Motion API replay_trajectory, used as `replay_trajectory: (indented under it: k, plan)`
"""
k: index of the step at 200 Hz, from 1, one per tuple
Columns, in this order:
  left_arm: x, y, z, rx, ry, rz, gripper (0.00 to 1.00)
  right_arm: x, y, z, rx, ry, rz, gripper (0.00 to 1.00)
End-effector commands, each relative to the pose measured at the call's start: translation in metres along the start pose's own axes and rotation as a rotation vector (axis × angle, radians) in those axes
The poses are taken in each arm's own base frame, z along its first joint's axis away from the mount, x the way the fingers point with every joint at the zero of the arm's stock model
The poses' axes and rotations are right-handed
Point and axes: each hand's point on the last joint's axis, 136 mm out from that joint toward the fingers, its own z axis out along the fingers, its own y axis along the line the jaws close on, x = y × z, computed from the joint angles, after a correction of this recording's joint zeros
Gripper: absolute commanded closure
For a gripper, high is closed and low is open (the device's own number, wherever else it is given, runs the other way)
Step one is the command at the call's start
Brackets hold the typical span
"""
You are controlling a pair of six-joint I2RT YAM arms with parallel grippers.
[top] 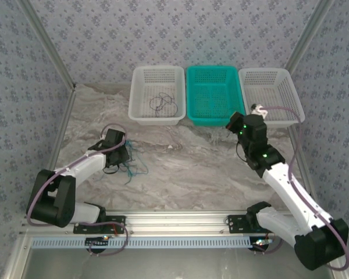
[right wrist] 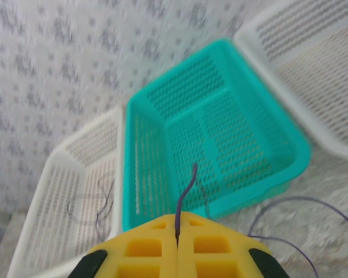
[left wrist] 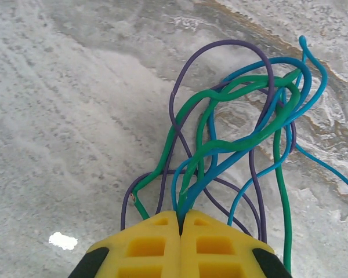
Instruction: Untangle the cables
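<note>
The purple cable goes outward, up and across with my right gripper next, for release over the white basket with similar dark wire (top: 157,96) (right wrist: 81,194), which lies past the teal basket.
A tangle of thin cables (top: 131,165) lies on the marble table's left side. In the left wrist view a green cable (left wrist: 232,145), a blue cable (left wrist: 261,119) and a dark purple cable (left wrist: 220,45) loop over one another. My left gripper (left wrist: 180,219) is shut on the green and blue strands where they bunch together; from above, the left gripper (top: 123,158) sits right at the tangle. My right gripper (right wrist: 177,225) is shut on one end of a purple cable (right wrist: 187,186), which pokes up between the yellow fingers (right wrist: 145,246). Seen from above, the right gripper (top: 232,123) hovers at the teal basket's front edge.
Three baskets line the back: a white basket (top: 141,116) holding a dark coiled wire (top: 162,103), a teal basket (top: 193,93) and another white basket (top: 294,93). The rest of the held purple cable (right wrist: 313,200) hangs in the air to the right of my right fingers. Frame posts flank the table.
</note>
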Motion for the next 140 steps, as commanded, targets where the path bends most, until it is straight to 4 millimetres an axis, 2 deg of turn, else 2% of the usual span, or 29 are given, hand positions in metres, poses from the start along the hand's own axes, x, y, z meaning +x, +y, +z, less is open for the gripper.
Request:
replay_trajectory:
  k: [1, 21, 32, 50, 59, 62, 66, 75, 106, 123, 125, 140]
  plan:
    - [0.003, 0.007, -0.007, -0.012, 0.015, 0.016, 1.00, -0.017, 0.015, -0.010, -0.051, 0.001, -0.003, 1.00]
    - [-0.003, -0.016, -0.018, 0.113, -0.005, 0.034, 1.00, -0.037, 0.055, -0.022, -0.199, -0.002, -0.025, 1.00]
    - [-0.008, -0.030, -0.027, 0.197, -0.025, 0.043, 0.95, -0.047, 0.078, -0.027, -0.280, -0.006, -0.038, 1.00]
    - [-0.014, -0.048, -0.040, 0.298, -0.049, 0.061, 0.81, -0.061, 0.116, -0.030, -0.404, -0.001, -0.097, 1.00]
    - [-0.016, -0.049, -0.045, 0.308, -0.056, 0.062, 0.71, -0.066, 0.140, -0.029, -0.470, 0.012, -0.132, 1.00]
    - [-0.015, -0.050, -0.046, 0.310, -0.056, 0.063, 0.67, -0.062, 0.142, -0.026, -0.475, 0.028, -0.139, 1.00]
    - [-0.016, -0.050, -0.048, 0.311, -0.060, 0.063, 0.63, -0.074, 0.161, -0.030, -0.519, 0.011, -0.152, 1.00]
    - [-0.017, -0.049, -0.053, 0.315, -0.068, 0.060, 0.55, -0.075, 0.179, -0.025, -0.558, 0.027, -0.171, 1.00]
    - [-0.021, -0.050, -0.077, 0.357, -0.114, 0.038, 0.44, -0.062, 0.247, 0.015, -0.702, 0.101, -0.246, 1.00]
    - [-0.022, -0.049, -0.092, 0.386, -0.138, 0.021, 0.40, -0.051, 0.268, 0.047, -0.702, 0.105, -0.288, 1.00]
    - [-0.022, -0.049, -0.094, 0.389, -0.142, 0.019, 0.40, -0.047, 0.269, 0.057, -0.692, 0.110, -0.293, 1.00]
    - [-0.021, -0.048, -0.106, 0.409, -0.150, 0.008, 0.37, -0.031, 0.277, 0.094, -0.664, 0.122, -0.317, 1.00]
